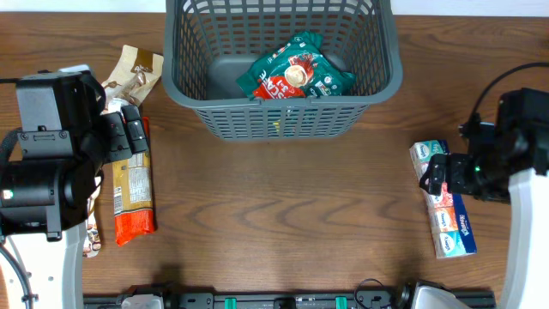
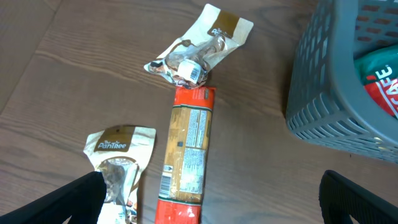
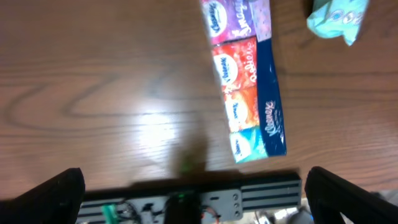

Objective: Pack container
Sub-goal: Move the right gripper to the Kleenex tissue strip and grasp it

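My right gripper moves outward and down onto the strip's far half (image 1: pixel 425 155) (image 3: pixel 237 15) next and closes crosswise. The strip of tissue packs runs lengthwise on the table below the gripper's open fingers.
The dark grey slotted container (image 1: pixel 283 116) stands at the back centre and holds a green and red snack packet (image 1: pixel 296 73). It also shows in the left wrist view (image 2: pixel 336 99). My left gripper (image 1: pixel 129 133) is open and empty above a long orange and red biscuit packet (image 1: pixel 133 193), which lies between its fingers (image 2: pixel 211 205) in the wrist view (image 2: pixel 186 149). My right gripper (image 1: pixel 433 176) is open and empty (image 3: pixel 196 199), beside a strip of tissue packs (image 1: pixel 450 219), seen in the right wrist view (image 3: pixel 245 81).
A beige snack packet (image 1: pixel 137 73) lies left of the container (image 2: pixel 199 50). Another beige packet (image 2: pixel 121 162) lies left of the biscuit packet. A teal packet (image 3: pixel 339 18) lies next to the strip. A black rail (image 3: pixel 261 190) runs along the table's front edge.
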